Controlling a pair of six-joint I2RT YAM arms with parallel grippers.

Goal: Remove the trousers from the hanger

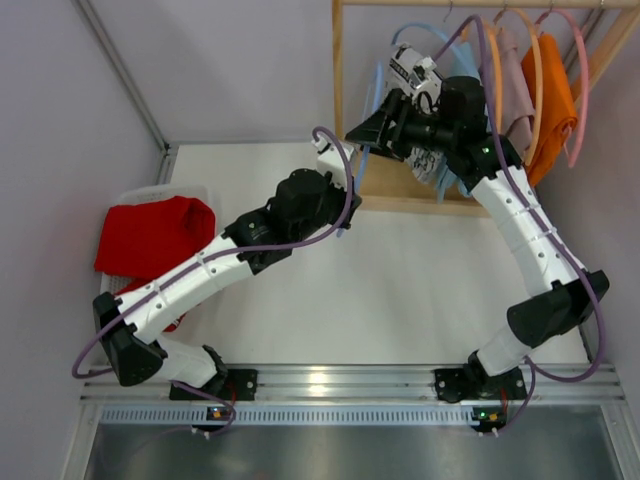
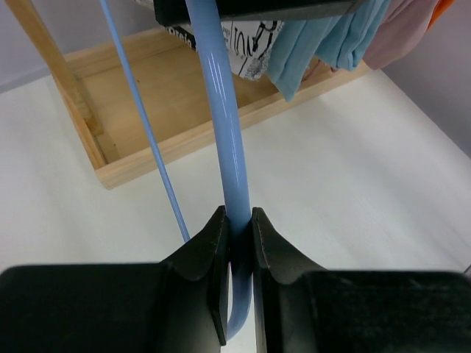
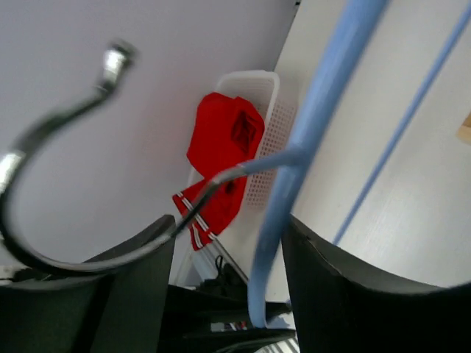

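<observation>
My left gripper next needs to rise outward to release the hanger on the rack bar's empty end (image 1: pixel 362 3), which lies outward and above the gripper, since the hanger's hook hangs free.
My left gripper (image 2: pixel 237 224) is shut on the lower arm of a light blue hanger (image 2: pixel 221 95) and holds it in front of the wooden rack (image 1: pixel 345 60). My right gripper (image 3: pixel 229 220) is open, its jaws wide around the same hanger's neck (image 3: pixel 309 132) below the metal hook (image 3: pixel 44 147), which hangs on nothing. In the top view the two grippers, left (image 1: pixel 338 170) and right (image 1: pixel 355 132), sit close together. White trousers with black print (image 1: pixel 414 72) hang on the rack behind the right gripper. Light blue (image 2: pixel 331 37), mauve (image 2: pixel 401 33) and orange (image 1: pixel 552 100) trousers hang on the rack. Red trousers (image 1: pixel 150 235) lie in a basket.
A white perforated basket (image 3: pixel 268 132) stands at the table's left edge by the wall. The rack's wooden base frame (image 2: pixel 184 140) lies on the table at the back right. A thin blue rod (image 2: pixel 143 125) crosses in front of it.
</observation>
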